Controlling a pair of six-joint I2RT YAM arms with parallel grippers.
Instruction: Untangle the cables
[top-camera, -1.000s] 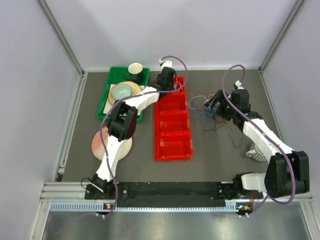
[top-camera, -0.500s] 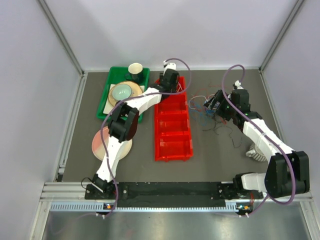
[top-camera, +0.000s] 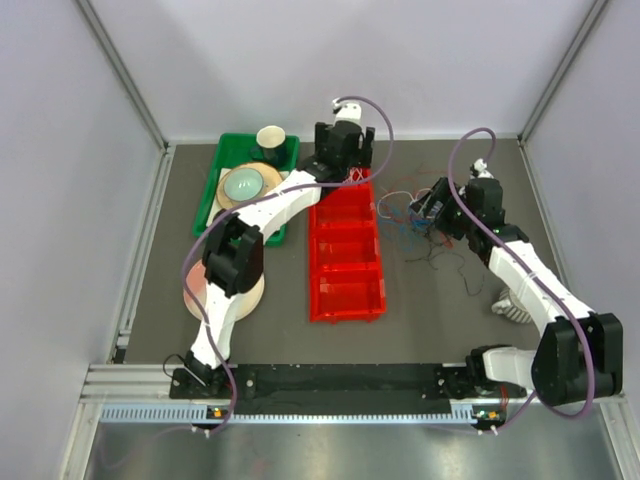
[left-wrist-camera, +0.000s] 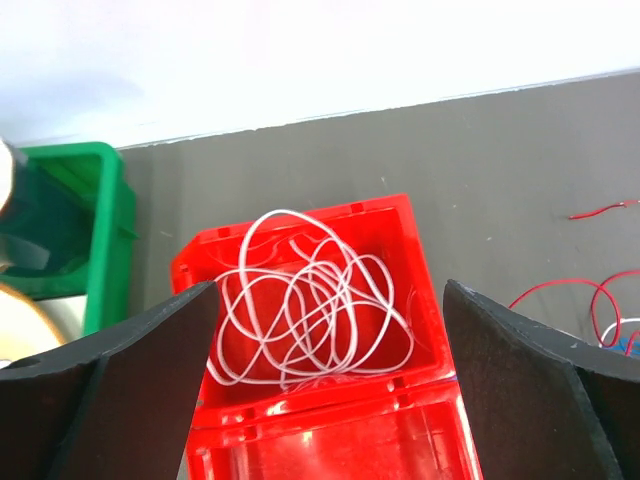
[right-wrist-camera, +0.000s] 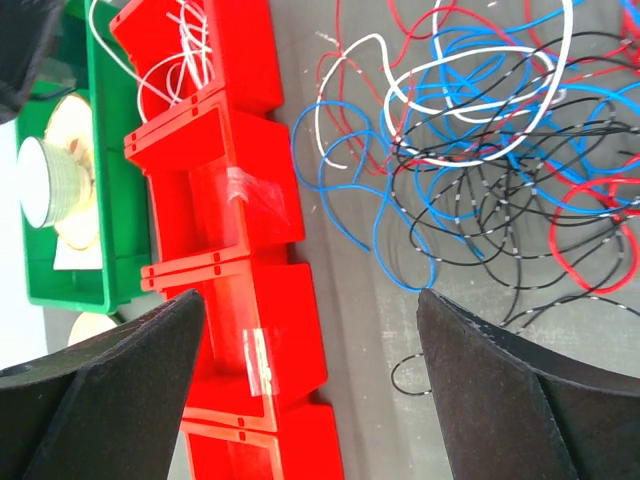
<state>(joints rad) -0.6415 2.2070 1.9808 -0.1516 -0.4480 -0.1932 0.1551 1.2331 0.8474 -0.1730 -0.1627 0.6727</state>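
The right gripper moves outward over the tangle next, then down onto the far part of the white cable's loop (right-wrist-camera: 545, 65) on the blue cables.
A tangle of thin red, blue, white and black cables (top-camera: 420, 218) lies on the dark table right of the red bin (top-camera: 345, 290). In the right wrist view the cables (right-wrist-camera: 490, 150) spread across the upper right. One loose white cable (left-wrist-camera: 310, 310) lies coiled in the bin's far compartment (left-wrist-camera: 300, 400). My left gripper (top-camera: 340, 152) hangs open above that compartment, and nothing is between its fingers (left-wrist-camera: 328, 300). My right gripper (top-camera: 432, 207) is open over the table beside the tangle's near-left edge, holding nothing (right-wrist-camera: 310, 300).
The red bin (right-wrist-camera: 230, 230) has several compartments in a row. A green tray (top-camera: 222, 195) with plates and a cup (top-camera: 271, 137) stands left of it. A pink plate (top-camera: 195, 290) lies under the left arm. A grey object (top-camera: 508, 305) sits at the right.
My left gripper has gone from shut to wide open and shifted slightly toward the back wall over the bin's far end. The right arm has hardly moved.
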